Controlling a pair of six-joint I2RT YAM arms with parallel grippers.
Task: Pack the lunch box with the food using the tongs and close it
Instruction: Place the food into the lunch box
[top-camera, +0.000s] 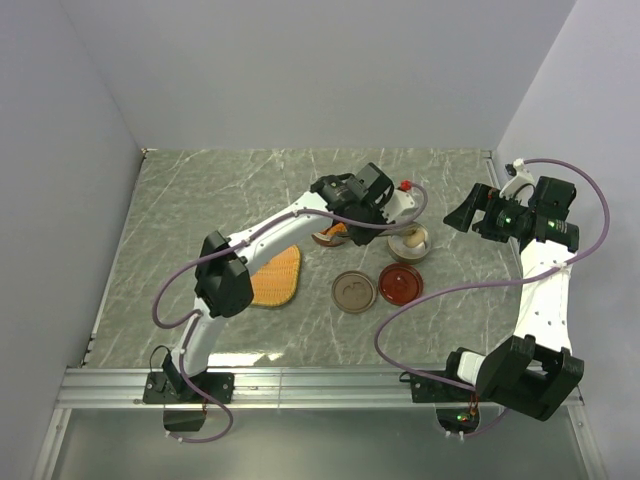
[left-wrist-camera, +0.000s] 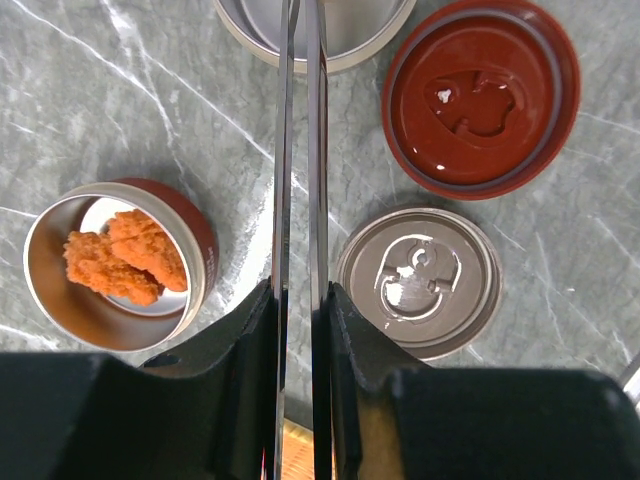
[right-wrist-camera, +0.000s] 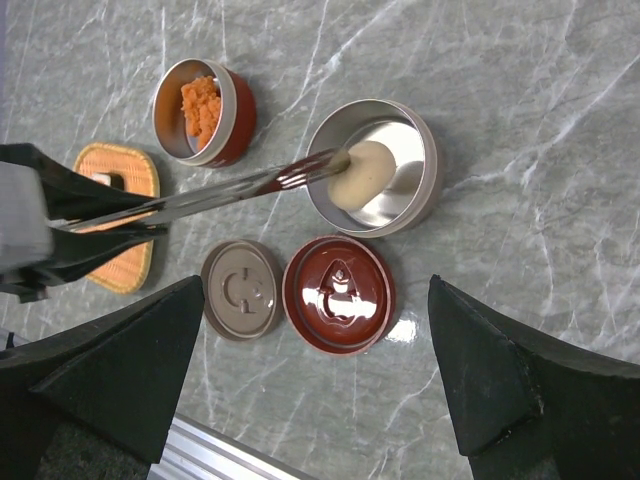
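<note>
The beige ball at the tongs' ends shows within the bowl's rim, so my left gripper lowers toward the steel bowl (top-camera: 410, 243) next, before opening.
My left gripper (left-wrist-camera: 300, 292) is shut on the silver tongs (left-wrist-camera: 302, 150), whose two thin arms run almost parallel away from it. In the right wrist view the tongs (right-wrist-camera: 210, 197) reach into a steel lunch box bowl (right-wrist-camera: 420, 190). Their tips touch a pale beige ball (right-wrist-camera: 362, 175) lying inside; whether they pinch it I cannot tell. A red-walled tin (left-wrist-camera: 195, 235) holds two orange fried nuggets (left-wrist-camera: 120, 262). A small white piece (right-wrist-camera: 101, 180) lies on the woven tray (right-wrist-camera: 128, 165). My right gripper (right-wrist-camera: 320, 375) hangs open above the lids, holding nothing.
Two lids lie upside down on the marble table, a red one (right-wrist-camera: 338, 293) and a grey-brown one (right-wrist-camera: 240, 290), just near the bowl. From above, the orange tray (top-camera: 277, 280) sits left of the lids, by the left arm. Walls close in the table on three sides.
</note>
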